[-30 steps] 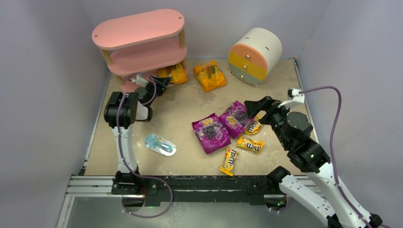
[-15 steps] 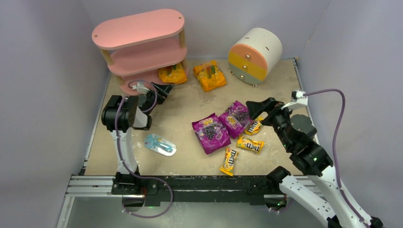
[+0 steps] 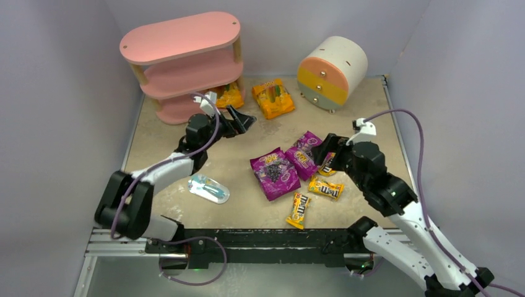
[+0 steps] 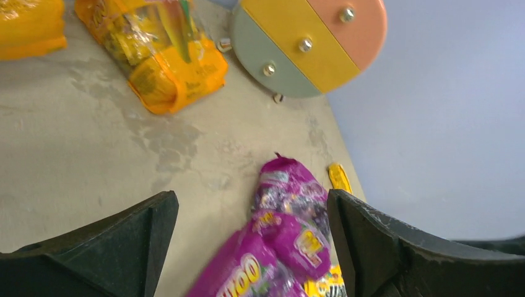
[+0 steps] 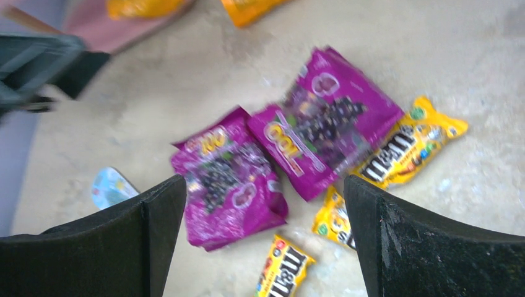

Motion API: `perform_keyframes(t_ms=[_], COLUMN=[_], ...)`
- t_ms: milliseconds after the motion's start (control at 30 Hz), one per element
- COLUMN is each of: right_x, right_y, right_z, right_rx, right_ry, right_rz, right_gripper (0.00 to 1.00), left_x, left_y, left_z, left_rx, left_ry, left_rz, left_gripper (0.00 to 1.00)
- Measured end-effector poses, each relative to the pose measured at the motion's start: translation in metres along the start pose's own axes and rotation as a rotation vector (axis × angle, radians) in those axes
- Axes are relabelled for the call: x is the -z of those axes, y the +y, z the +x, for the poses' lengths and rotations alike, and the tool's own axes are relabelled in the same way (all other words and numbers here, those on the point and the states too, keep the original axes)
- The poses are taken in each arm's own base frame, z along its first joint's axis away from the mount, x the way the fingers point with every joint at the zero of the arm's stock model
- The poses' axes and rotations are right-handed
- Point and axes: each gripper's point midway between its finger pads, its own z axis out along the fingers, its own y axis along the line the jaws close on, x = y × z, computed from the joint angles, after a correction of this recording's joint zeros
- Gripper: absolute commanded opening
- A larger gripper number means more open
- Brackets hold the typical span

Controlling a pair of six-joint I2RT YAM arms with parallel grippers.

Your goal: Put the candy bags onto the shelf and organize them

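Note:
My right gripper moves outward past the purple bags next, then lowers to the cabinet-side edge of the orange-yellow bag off the shelf.
The pink shelf (image 3: 179, 62) stands at the back left. One orange-yellow bag (image 3: 229, 96) lies at its bottom tier's right end, a second (image 3: 274, 98) (image 4: 167, 55) on the table beside it. Two purple bags (image 3: 274, 173) (image 3: 304, 153) lie mid-table, also in the right wrist view (image 5: 229, 179) (image 5: 328, 117). Three M&M's packs (image 3: 330, 164) (image 3: 326, 187) (image 3: 299, 210) lie by them. My left gripper (image 3: 241, 120) (image 4: 251, 247) is open and empty, between the shelf and the purple bags. My right gripper (image 3: 322, 154) (image 5: 266, 235) is open and empty above the purple bags' right side.
A round cream drum cabinet (image 3: 332, 71) (image 4: 309, 37) with orange-yellow drawers stands at the back right. A flat light-blue packet (image 3: 208, 189) (image 5: 111, 185) lies front left. Grey walls close in the table on the left, back and right.
My left arm has swung away from the shelf's base and reached right toward the table's middle. My right gripper has moved left and down over the purple bags. No bag has moved.

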Motion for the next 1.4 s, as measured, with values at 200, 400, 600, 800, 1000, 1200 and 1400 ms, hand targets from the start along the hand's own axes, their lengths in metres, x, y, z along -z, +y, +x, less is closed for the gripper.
perform_keyframes(t_ms=[200, 400, 600, 800, 1000, 1200, 1400], right_x=[-0.008, -0.017, -0.084, -0.209, -0.283, -0.311, -0.355], right_y=[-0.027, -0.012, 0.041, 0.076, 0.051, 0.005, -0.005], right_z=[0.040, 0.042, 0.034, 0.022, 0.038, 0.044, 0.044], right_rx=[0.022, 0.035, 0.120, 0.119, -0.098, -0.463, -0.618], right_ry=[0.112, 0.102, 0.168, 0.228, 0.219, 0.110, 0.051], right_rz=[0.101, 0.008, -0.114, 0.006, 0.235, 0.333, 0.332], right_gripper=[0.99, 0.99, 0.99, 0.99, 0.99, 0.98, 0.94], left_x=[0.066, 0.132, 0.183, 0.216, 0.225, 0.222, 0.221], left_y=[-0.030, -0.007, 0.036, 0.063, 0.067, 0.066, 0.061], left_z=[-0.016, -0.033, -0.010, 0.011, 0.019, 0.032, 0.034], left_rx=[-0.112, -0.165, -0.178, -0.161, -0.130, -0.104, -0.097], left_ry=[-0.054, -0.124, -0.077, -0.036, -0.044, -0.002, 0.006], left_rz=[-0.179, -0.394, -0.594, -0.719, -0.708, -0.677, -0.649], left_gripper=[0.99, 1.00, 1.00, 1.00, 1.00, 1.00, 1.00])
